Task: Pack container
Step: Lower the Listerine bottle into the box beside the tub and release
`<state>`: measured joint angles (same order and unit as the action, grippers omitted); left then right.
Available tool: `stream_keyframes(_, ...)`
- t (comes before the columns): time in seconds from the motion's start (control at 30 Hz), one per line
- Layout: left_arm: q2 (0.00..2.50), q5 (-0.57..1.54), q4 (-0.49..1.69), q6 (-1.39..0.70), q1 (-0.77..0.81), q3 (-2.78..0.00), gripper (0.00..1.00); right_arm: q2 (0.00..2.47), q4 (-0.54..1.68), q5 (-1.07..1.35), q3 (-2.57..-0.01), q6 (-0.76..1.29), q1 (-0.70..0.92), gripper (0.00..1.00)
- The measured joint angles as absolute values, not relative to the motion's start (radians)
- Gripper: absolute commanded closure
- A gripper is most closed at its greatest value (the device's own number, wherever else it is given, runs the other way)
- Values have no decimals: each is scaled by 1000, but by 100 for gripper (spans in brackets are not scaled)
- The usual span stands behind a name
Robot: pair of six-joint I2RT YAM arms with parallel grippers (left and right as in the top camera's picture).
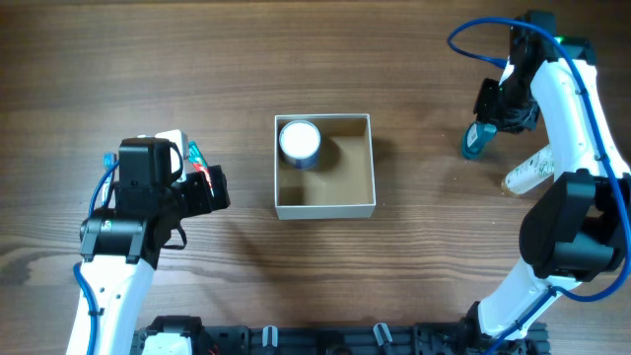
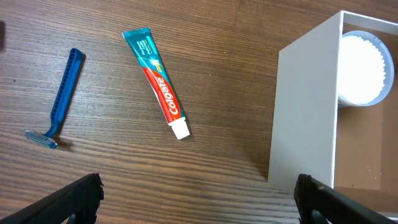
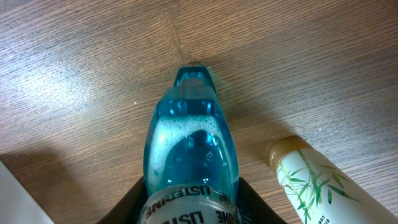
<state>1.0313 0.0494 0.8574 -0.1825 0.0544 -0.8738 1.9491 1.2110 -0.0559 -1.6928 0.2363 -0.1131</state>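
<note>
Next, my right gripper takes the Listerine bottle up and across, then down to the container's tan bottom beside the white-lidded jar, as that spot is empty.
The container (image 1: 325, 208) is a square white-walled box with a tan floor at the table's middle, and a white-lidded round jar (image 1: 299, 140) stands in its back left corner. The box wall also shows in the left wrist view (image 2: 305, 112). My left gripper (image 2: 199, 196) is open and empty over bare wood, left of the box. A Colgate toothpaste tube (image 2: 160, 88) and a blue razor (image 2: 61, 99) lie beyond it. My right gripper (image 3: 189, 208) is shut on a blue Listerine bottle (image 3: 189, 149), at the far right in the overhead view (image 1: 477, 138).
A cream bottle with a bamboo print (image 3: 317, 180) lies just right of the Listerine bottle, also seen from overhead (image 1: 530, 172). The right arm's white links run down the table's right side.
</note>
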Motion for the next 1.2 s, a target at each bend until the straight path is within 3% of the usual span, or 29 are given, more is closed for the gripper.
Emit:
stream_keyframes(0.33,1031,49,857,-183,54,-874,0,1861,1282,-56,-1699,198,-46,96)
stream_keyframes(0.67,1031,49,857,-183,54,-874,0,1568,1376,-48,-1929,217,390,96)
stream_keyframes(0.87,1031,49,857,-183,54,-874,0,1707,1359,-45,-1929,304,517,96)
stream_keyframes(1.2,1031,49,858,-183,54,-875,0,1951,1265,-29,-1929,356,558,95)
